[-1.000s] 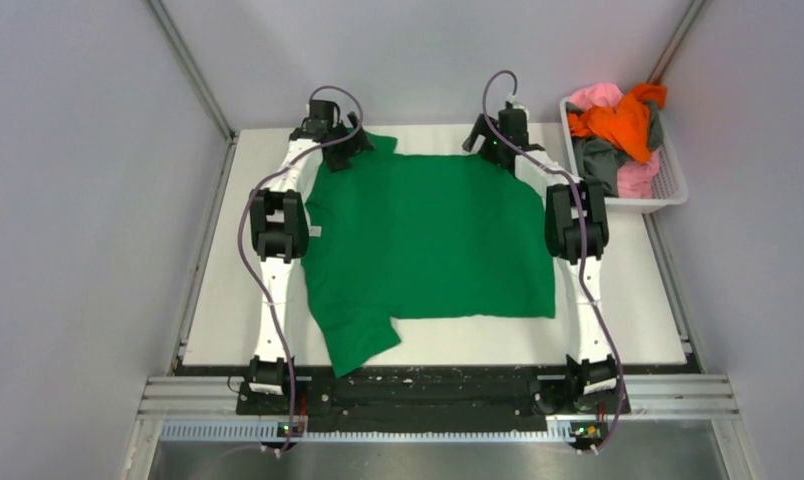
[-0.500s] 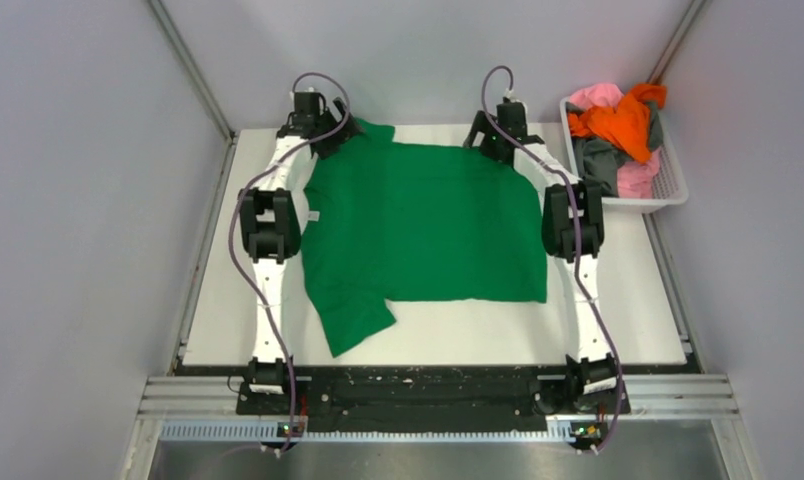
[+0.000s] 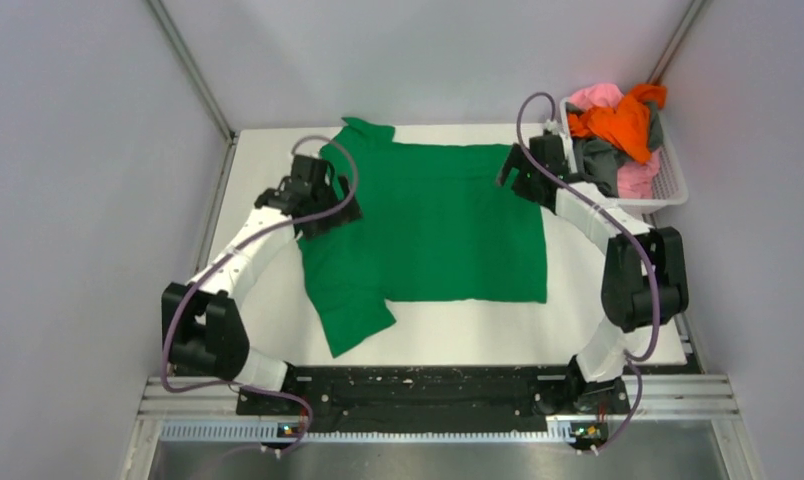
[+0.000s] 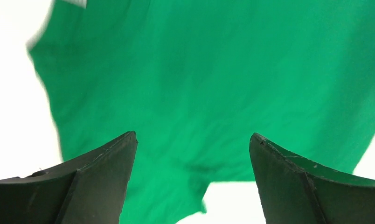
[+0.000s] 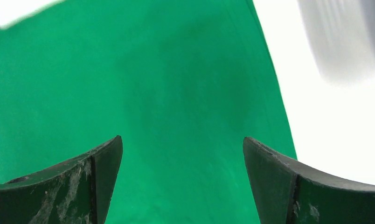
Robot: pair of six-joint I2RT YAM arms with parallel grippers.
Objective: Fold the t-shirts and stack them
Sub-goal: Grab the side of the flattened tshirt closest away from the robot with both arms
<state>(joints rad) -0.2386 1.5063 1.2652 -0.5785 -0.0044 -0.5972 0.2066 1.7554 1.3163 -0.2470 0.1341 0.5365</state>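
My left gripper moves back and down to the near sleeve's outer corner (image 3: 335, 352) next and closes there, as that sleeve juts past the shirt's straight side.
A bright green t-shirt (image 3: 433, 220) lies spread flat on the white table (image 3: 618, 330), one sleeve at the far left corner and one at the near left. My left gripper (image 3: 318, 205) is open and empty above the shirt's left edge; the left wrist view shows the green cloth (image 4: 213, 79) below the open fingers (image 4: 101, 182). My right gripper (image 3: 513, 180) is open and empty above the shirt's far right part; the right wrist view shows the shirt (image 5: 153, 84) and its right edge. Orange (image 3: 623, 120), pink (image 3: 593, 96) and dark grey (image 3: 598, 160) shirts lie heaped in the basket.
A white mesh basket (image 3: 670, 180) holding the other shirts stands at the table's far right corner. Grey walls close in on three sides. Bare white table shows left of the shirt, along the near edge and to the right (image 5: 335, 121).
Both grippers have let go of the shirt's far corners and pulled back toward me. The left arm swung out left, the right arm out right. The shirt now lies flat, its far-left sleeve uncovered.
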